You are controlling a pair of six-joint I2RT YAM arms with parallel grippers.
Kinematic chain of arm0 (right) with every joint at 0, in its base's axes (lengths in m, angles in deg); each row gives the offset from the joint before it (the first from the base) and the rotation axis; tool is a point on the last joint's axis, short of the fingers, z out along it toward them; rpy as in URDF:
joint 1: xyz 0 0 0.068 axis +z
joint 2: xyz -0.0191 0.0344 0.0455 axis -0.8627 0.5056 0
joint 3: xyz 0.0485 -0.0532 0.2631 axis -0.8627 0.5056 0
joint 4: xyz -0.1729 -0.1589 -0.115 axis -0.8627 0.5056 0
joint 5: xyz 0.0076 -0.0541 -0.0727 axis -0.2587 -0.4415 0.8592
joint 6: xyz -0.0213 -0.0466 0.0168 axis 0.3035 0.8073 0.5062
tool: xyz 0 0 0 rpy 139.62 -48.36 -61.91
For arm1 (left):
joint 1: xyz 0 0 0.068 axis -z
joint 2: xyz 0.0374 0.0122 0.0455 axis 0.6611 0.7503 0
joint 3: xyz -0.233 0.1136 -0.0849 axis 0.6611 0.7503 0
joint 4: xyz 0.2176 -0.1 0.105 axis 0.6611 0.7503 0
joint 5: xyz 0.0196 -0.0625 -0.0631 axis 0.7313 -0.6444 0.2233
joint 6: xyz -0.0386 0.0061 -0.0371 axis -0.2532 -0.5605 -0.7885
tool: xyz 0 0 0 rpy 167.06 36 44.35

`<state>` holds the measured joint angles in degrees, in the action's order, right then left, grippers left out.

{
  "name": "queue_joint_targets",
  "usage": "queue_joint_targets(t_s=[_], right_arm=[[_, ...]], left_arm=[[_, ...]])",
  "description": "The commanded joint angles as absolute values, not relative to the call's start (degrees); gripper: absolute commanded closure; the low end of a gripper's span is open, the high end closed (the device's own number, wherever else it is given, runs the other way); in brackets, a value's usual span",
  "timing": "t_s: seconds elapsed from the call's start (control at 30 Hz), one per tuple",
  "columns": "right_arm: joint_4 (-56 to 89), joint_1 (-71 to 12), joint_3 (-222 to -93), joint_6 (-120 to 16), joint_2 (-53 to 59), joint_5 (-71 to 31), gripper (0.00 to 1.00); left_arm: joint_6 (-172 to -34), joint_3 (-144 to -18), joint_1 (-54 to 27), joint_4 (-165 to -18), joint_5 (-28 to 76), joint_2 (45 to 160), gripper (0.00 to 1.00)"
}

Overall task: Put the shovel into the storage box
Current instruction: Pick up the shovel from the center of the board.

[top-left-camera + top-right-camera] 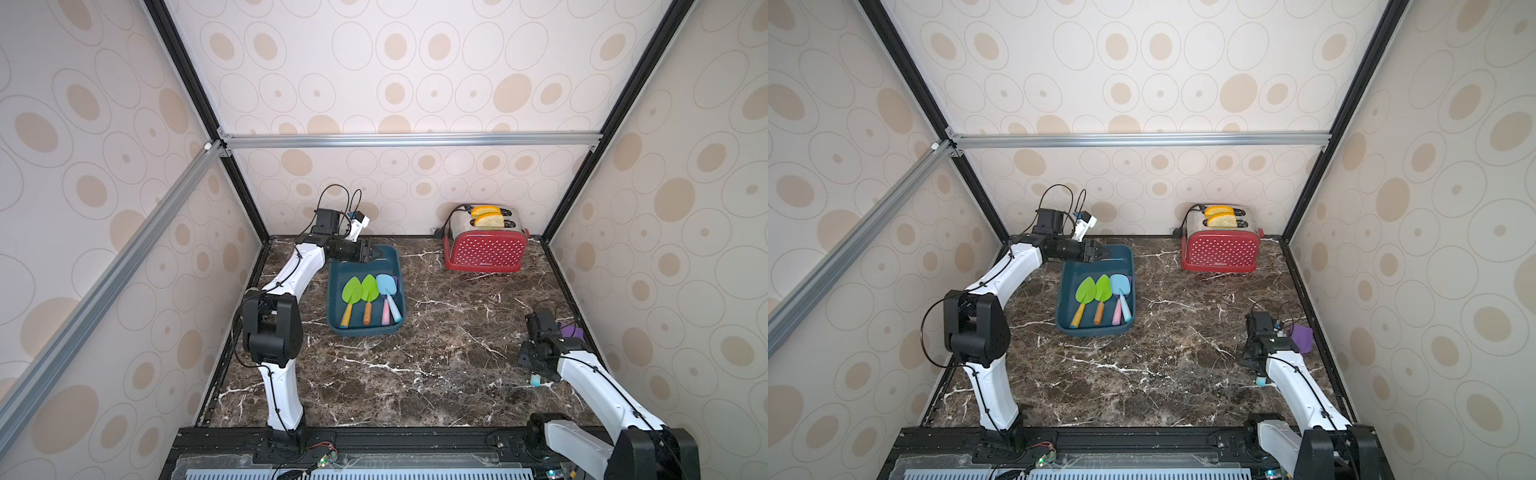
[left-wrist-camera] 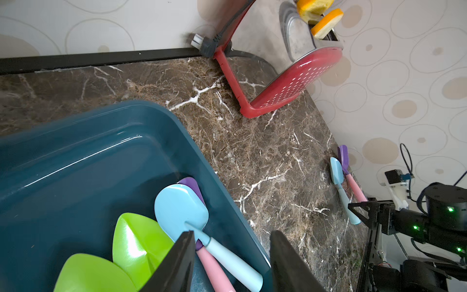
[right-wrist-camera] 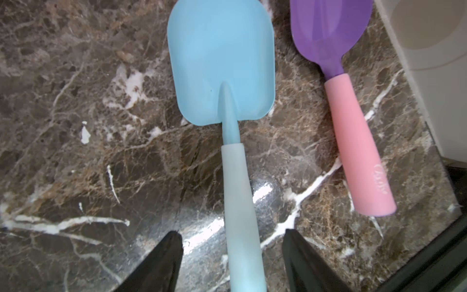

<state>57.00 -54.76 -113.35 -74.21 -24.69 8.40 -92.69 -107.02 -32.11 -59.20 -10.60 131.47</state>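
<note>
I will lower my right gripper down and slightly outward around the light blue shovel's pale handle [image 3: 240, 214] next and close it, since the handle is below, lined up between its open fingers.
The teal storage box [image 1: 333, 299] [image 1: 1064, 299] [image 2: 75, 151] lies at the back left of the marble table. Inside it lie two green shovels [image 1: 351, 291] [image 1: 369, 289], a light blue one [image 1: 385, 284] [image 2: 180, 207] and a purple one with a pink handle [image 2: 192, 184] beneath it. My left gripper [image 1: 376, 253] [image 1: 1102, 252] [image 2: 232, 235] hovers over the box's far end, open and empty. Near the right wall another light blue shovel [image 3: 219, 63] [image 2: 336, 172] lies flat. My right gripper [image 3: 232, 235] is open, its jaws either side of that handle without touching. A purple shovel [image 3: 328, 30] [image 1: 1302, 337] lies beside it.
A red dotted toaster [image 1: 484, 251] [image 1: 1221, 251] with two bread slices [image 1: 488, 218] stands at the back right, its plug [image 2: 204, 45] against the back wall. The right wall runs close beside the purple shovel. Bare marble [image 1: 415, 353] spans between box and right arm.
</note>
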Motion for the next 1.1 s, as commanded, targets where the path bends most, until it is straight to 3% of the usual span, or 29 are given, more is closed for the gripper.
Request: queue_joint_targets(t_s=[0.0,0.37,0.6,1.07], right_arm=[[54.7,-58.18,-112.77,-72.02,-22.42,2.98,0.3],[52.08,-66.23,-113.33,-69.58,-14.24,-6.23,0.27],[50.82,-67.11,-113.59,-67.77,-12.33,-9.63,0.53],[48.26,-66.77,-114.61,-62.22,-8.1,-20.02,0.93]], left_arm=[[-92.76,-105.62,-32.26,-60.16,-11.27,129.97,0.49],[-92.6,-102.79,-32.25,-62.24,-12.4,127.85,0.49],[-92.82,-101.97,-32.27,-63.32,-12.5,126.96,0.48],[-96.52,-99.57,-32.19,-67.81,-14.74,125.51,0.46]])
